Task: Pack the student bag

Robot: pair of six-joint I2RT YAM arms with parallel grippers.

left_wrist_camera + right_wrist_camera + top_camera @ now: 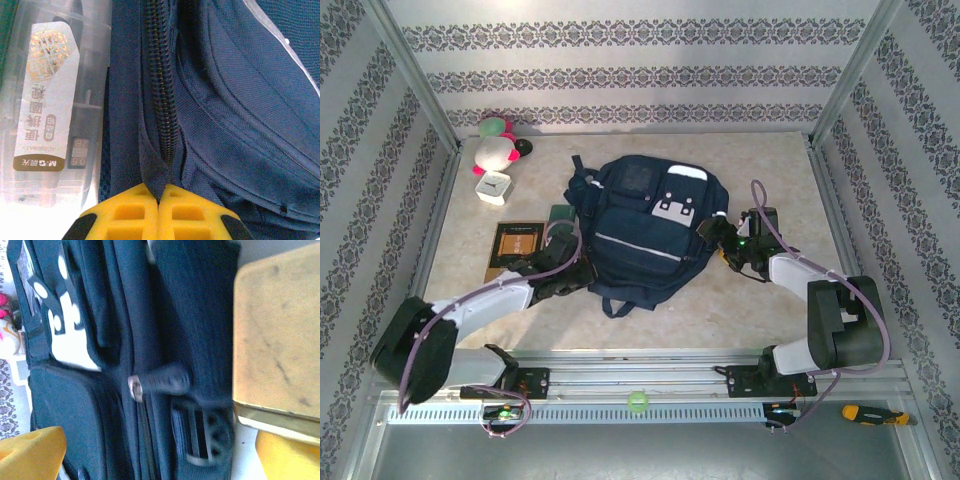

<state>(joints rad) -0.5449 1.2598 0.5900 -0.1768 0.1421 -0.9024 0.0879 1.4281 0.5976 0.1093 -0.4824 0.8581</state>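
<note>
The left gripper spreads its fingers apart in place at the bag's side next and releases the navy fabric flap [152, 170], since the dark zipper beside it is closed.
The student bag [640, 235] lies flat in the middle of the table, navy blue with a thin white stripe and grey-white buckle patches. My left gripper [572, 277] is at the bag's lower left side. In the left wrist view its yellow fingers [125, 215] are shut on a navy fabric flap [152, 170] beside the closed dark zipper [162, 100]. My right gripper [722, 245] is at the bag's right side and stands open [160, 460]. A dark zipper pull [160, 381] lies ahead of its spread fingers, apart from them.
A clear plastic stationery box [55, 100] lies against the bag's left side. A brown book [517, 250], a small white box [492, 188] and a pink-and-white plush toy [495, 145] sit at the left. A strap buckle [205, 440] hangs on the bag's right.
</note>
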